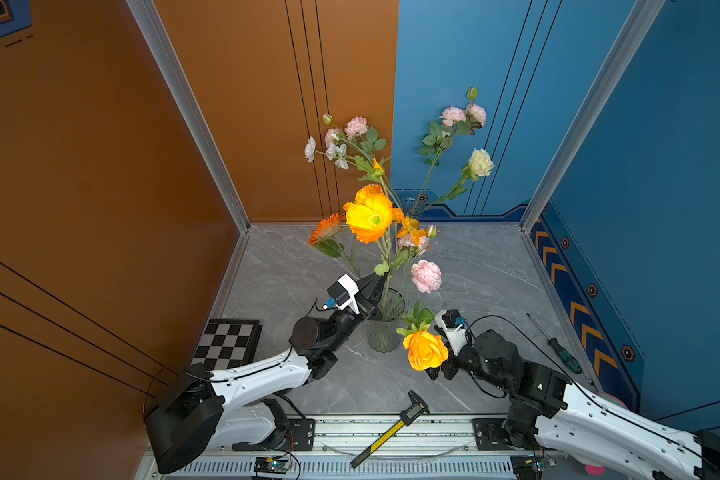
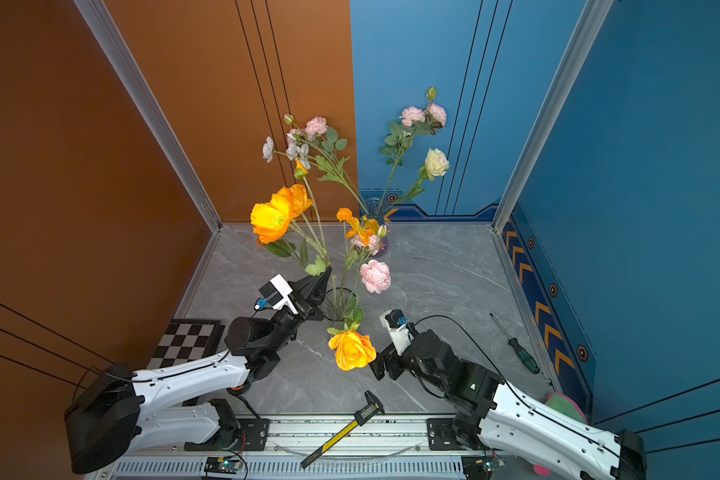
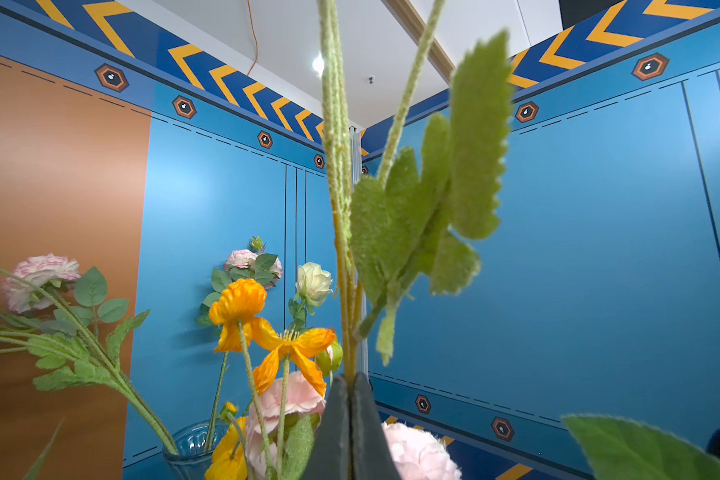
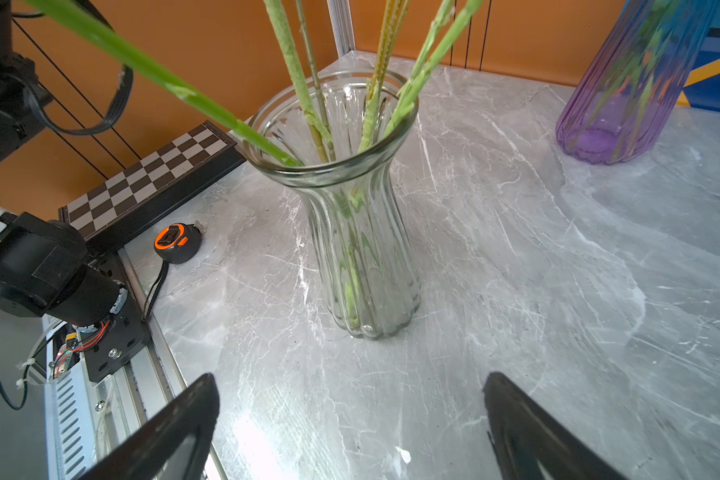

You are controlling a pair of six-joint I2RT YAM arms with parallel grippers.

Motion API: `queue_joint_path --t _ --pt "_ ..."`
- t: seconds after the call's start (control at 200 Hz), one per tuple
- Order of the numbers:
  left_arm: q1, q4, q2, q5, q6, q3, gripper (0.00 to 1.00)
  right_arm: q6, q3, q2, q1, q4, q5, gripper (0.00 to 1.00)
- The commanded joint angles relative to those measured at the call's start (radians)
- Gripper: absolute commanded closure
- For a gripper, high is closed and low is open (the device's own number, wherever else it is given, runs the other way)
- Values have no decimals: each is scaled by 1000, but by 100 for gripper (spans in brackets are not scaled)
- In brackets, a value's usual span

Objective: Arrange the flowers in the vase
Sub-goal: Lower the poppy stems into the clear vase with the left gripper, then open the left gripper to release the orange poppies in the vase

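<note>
I should bring my left gripper down toward the glass vase's rim [image 1: 390, 301] below it and let go of the fuzzy green stems there, since their lower ends are inside.
A clear ribbed glass vase [image 1: 385, 332] [image 2: 338, 308] [image 4: 358, 216] stands mid-table with several green stems of the flowers in it. Their blooms include a yellow poppy [image 1: 368, 216] [image 2: 271, 220], a pink bloom [image 1: 426, 276] [image 2: 375, 276] and an orange rose [image 1: 425, 351] [image 2: 352, 349] hanging over the rim. My left gripper [image 1: 381, 280] [image 2: 327, 274] [image 3: 352, 378] is shut on fuzzy green stems [image 3: 344, 249] just above the vase's rim. My right gripper [image 1: 439, 372] [image 2: 383, 365] [image 4: 350, 382] stands open and empty, low over the table, in front of the vase and to its right.
A purple-tinted vase [image 1: 408, 208] [image 4: 624, 83] with more flowers stands at the back wall. A chessboard [image 1: 229, 340] [image 4: 150, 183] and a tape measure [image 4: 177, 243] lie on the left. A caliper [image 1: 391, 432] rests on the front rail, and a screwdriver [image 1: 558, 345] lies on the right.
</note>
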Motion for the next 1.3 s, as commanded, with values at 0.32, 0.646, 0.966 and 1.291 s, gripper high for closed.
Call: queue_joint_path --t 0.32,0.646,0.966,1.291 --pt "11 36 52 -28 4 -23 100 2 16 1 -6 3 4 0" --pt "8 35 17 -66 -23 -136 100 8 4 2 -6 25 0 0" --pt "9 36 32 -82 -23 -183 100 17 -2 -12 -3 27 1 0" --pt "-4 35 27 -96 -28 -233 99 23 -3 -24 -2 19 3 0"
